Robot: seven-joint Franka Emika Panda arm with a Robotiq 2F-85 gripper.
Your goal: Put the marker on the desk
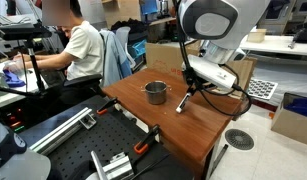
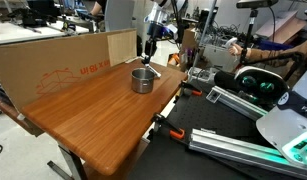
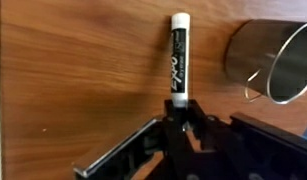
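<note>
My gripper eases down to the bare wood beside the pot, just below it, and releases the marker (image 1: 181, 106) there next, where the desk is clear.
The marker (image 3: 178, 55) is a black stick with a white far end, and it points away from me over the desk (image 3: 83, 70). My gripper (image 3: 178, 106) is shut on its near end. In an exterior view my gripper (image 1: 183, 100) hangs low over the reddish-brown desk (image 1: 198, 125), just beside the small metal pot (image 1: 156, 92), with the marker (image 1: 181, 106) at its tip. In an exterior view my gripper (image 2: 148, 50) is behind the pot (image 2: 142, 80) on the desk (image 2: 93, 125). I cannot tell whether the marker touches the wood.
The pot (image 3: 278, 60) stands close beside the marker. A cardboard wall (image 2: 53, 65) lines one desk edge. A black workbench with rails (image 1: 73, 140) adjoins the desk, and a seated person (image 1: 81, 45) is behind it. Boxes (image 1: 293, 115) stand on the floor.
</note>
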